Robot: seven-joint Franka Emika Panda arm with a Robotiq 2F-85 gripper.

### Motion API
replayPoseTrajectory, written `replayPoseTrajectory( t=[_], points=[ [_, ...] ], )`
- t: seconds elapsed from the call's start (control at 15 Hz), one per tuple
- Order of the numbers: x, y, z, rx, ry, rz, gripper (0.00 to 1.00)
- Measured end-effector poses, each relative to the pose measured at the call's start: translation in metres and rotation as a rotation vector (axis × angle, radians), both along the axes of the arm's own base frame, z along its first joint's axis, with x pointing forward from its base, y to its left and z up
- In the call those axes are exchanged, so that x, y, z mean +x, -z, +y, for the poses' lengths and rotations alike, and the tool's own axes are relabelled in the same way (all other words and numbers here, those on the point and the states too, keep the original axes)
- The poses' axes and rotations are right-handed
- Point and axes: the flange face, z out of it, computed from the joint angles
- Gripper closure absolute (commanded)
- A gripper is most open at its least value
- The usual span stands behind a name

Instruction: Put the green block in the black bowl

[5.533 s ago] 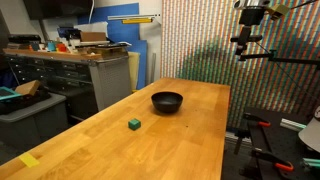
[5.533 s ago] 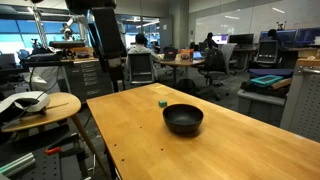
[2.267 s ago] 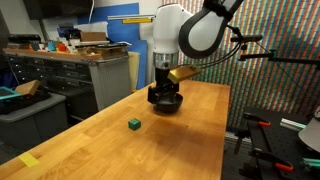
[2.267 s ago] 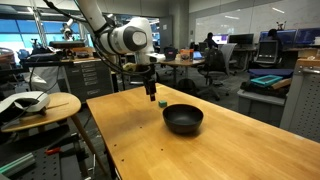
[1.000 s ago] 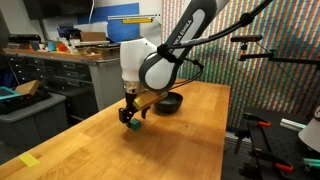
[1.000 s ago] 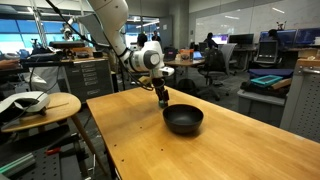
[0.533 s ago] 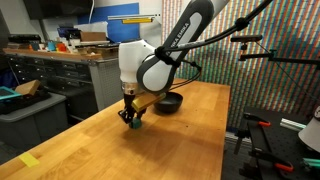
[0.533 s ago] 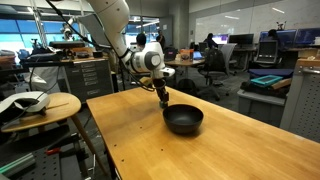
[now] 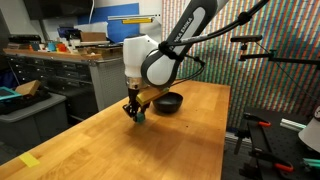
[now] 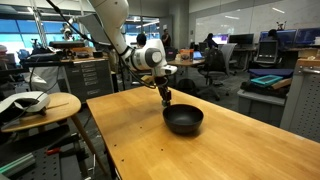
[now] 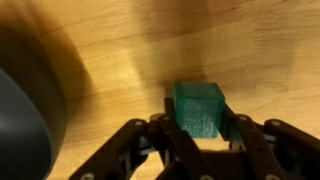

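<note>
My gripper needs to go up, move over the open middle of the black bowl and go down to let go of the small green block, because the green block hangs low beside the bowl's rim.
The green block (image 11: 198, 105) is a small cube pinched between my gripper's (image 11: 198, 122) two black fingers (image 11: 170, 128), a little above the wooden table. In an exterior view my gripper (image 9: 136, 113) hangs shut on the block (image 9: 139, 117), just in front of the black bowl (image 9: 173, 102), which the arm partly covers. In the other one, the gripper (image 10: 166, 99) sits behind and left of the bowl (image 10: 183, 120), and the block is too small to make out. The bowl's dark rim (image 11: 22, 110) fills the wrist view's left edge.
The long wooden table (image 9: 185, 145) ends close behind the bowl and drops off at both sides. A yellow tape patch (image 9: 28, 160) lies at its near corner. A round stool with a white object (image 10: 30, 102) stands beside the table, with cabinets (image 9: 60, 75) behind.
My gripper has shut on the green block and lifted it slightly off the table, shifting a little toward the bowl.
</note>
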Motion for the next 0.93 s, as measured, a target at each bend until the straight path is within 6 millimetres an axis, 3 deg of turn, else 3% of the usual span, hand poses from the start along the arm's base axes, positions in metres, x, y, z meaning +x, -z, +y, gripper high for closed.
replayPoseTrajectory(
  t=[0.6, 0.73, 0.93],
  points=[
    [-0.020, -0.075, -0.101, -0.074, 0.115, -0.056, 0.83],
    [-0.029, -0.082, -0.122, -0.082, 0.141, -0.054, 0.83],
    [-0.041, -0.075, -0.147, -0.086, 0.176, -0.026, 0.83]
  ],
)
